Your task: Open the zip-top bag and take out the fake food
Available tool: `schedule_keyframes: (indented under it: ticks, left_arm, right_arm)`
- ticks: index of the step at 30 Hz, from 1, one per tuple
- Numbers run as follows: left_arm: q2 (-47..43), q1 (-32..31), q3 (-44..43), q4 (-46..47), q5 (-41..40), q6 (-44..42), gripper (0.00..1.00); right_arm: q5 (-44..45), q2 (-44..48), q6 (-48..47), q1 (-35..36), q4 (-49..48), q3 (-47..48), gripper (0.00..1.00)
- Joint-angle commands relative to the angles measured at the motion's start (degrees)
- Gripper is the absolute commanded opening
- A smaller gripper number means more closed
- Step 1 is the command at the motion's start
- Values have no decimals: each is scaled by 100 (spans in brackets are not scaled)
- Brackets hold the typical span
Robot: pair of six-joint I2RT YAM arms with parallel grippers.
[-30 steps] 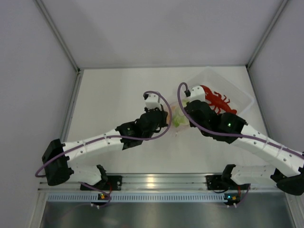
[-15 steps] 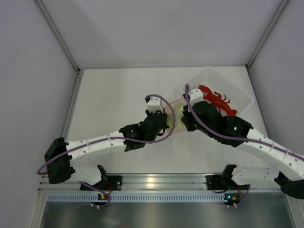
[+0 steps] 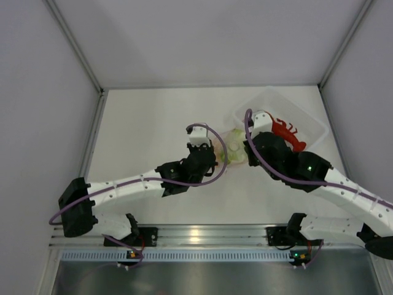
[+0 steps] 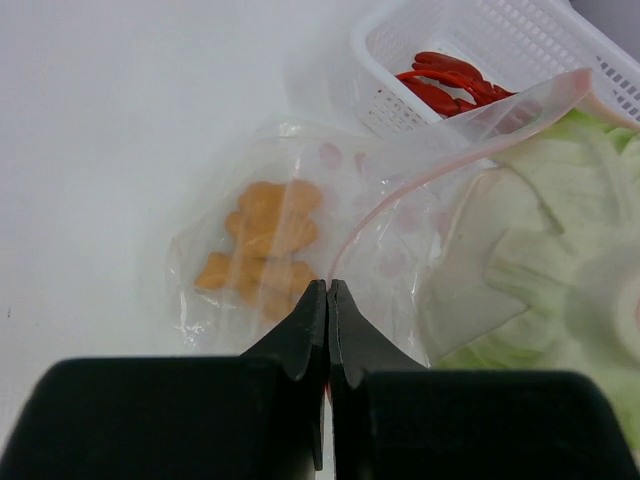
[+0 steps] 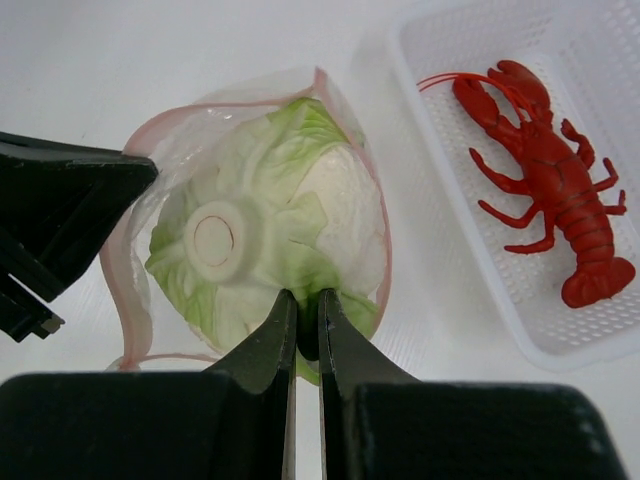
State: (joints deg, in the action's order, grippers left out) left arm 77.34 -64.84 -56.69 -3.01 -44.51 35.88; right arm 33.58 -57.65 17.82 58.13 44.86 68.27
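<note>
I should next raise my right gripper, move it outward over the tray's far end [image 3: 269, 101] beyond the lobster's claws, lower the vegetable [image 3: 232, 152] in and let it go, because that end of the tray is bare.
The clear zip-top bag [image 4: 330, 190] with its pink zip strip lies on the table, mouth open. My left gripper [image 4: 328, 285] is shut on the bag's pink edge. An orange ridged piece [image 4: 262, 240] sits inside the bag. The white-and-green leafy vegetable [image 5: 270, 220] sits in the bag's mouth [image 5: 384, 250]. My right gripper [image 5: 305, 300] is shut on the vegetable's green lower edge. In the top view the bag and vegetable [image 3: 232, 152] lie between the left gripper [image 3: 213, 157] and the right gripper [image 3: 248, 153]. The red lobster [image 5: 545, 190] lies in the tray.
A rigid white rectangular tray [image 3: 270, 93] stands at the back right and holds the lobster [image 3: 287, 132]. It also shows in the left wrist view [image 4: 520, 40] and the right wrist view [image 5: 600, 345]. White walls enclose the table on three sides.
Both grippers have shifted slightly toward the near side, the right wrist also to the right, covering more of the lobster. The bag and vegetable stay between them.
</note>
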Motion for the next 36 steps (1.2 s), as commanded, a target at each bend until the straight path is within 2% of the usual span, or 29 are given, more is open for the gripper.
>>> schedule_keyframes:
  ticks: [1,6,13,15,20,25,32,36]
  left_arm:
    - [53,-11,140,90,-321,33,0]
    - [0,-11,228,90,-295,147,0]
    - [79,-11,158,90,-181,226,0]
    - [97,-11,149,98,-146,270,0]
    - [167,-11,17,98,92,341,0]
    - [141,-11,9,-6,-13,578,0]
    - [132,-2,-44,-323,-347,745,0]
    - [-8,-2,-53,-578,-698,842,0]
  right_arm:
    - [640,122,-174,102,-12,406,0]
    - [475,508,-209,23,-486,12,0]
    - [-193,1255,-113,-12,-2347,-1042,0]
    - [-447,1405,-34,-56,-2596,-1131,0]
    - [-730,1265,81,-65,-2622,-991,0]
    - [-230,1265,178,-117,-2570,-860,0]
    - [587,923,-200,-240,-2052,-297,0]
    - [781,764,-341,-722,-1718,-51,0]
